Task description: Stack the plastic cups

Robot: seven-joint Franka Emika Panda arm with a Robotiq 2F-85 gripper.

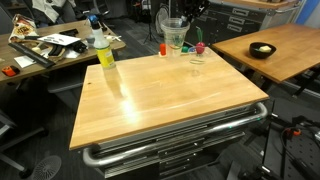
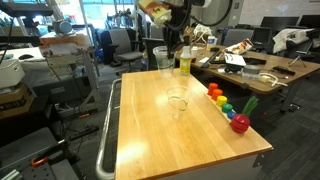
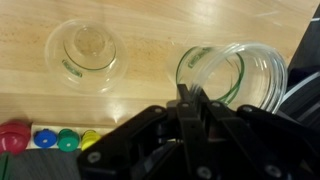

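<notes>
The opening of the lone cup lies below my gripper, so I will next move my gripper left in the wrist view over the lone cup's opening, lower the held cup inside and release it.
My gripper is shut on the rim wall of a clear plastic cup that shows several nested rims, so it may be a stack. In both exterior views the gripper holds this cup over the far part of the wooden table. Another clear cup stands upright and alone on the table, apart from the held one. It also shows in both exterior views.
A bottle of yellow liquid stands near the table's far edge. Small coloured blocks lie in a row along one side. The wooden table has a metal rail at the front. Cluttered desks surround it.
</notes>
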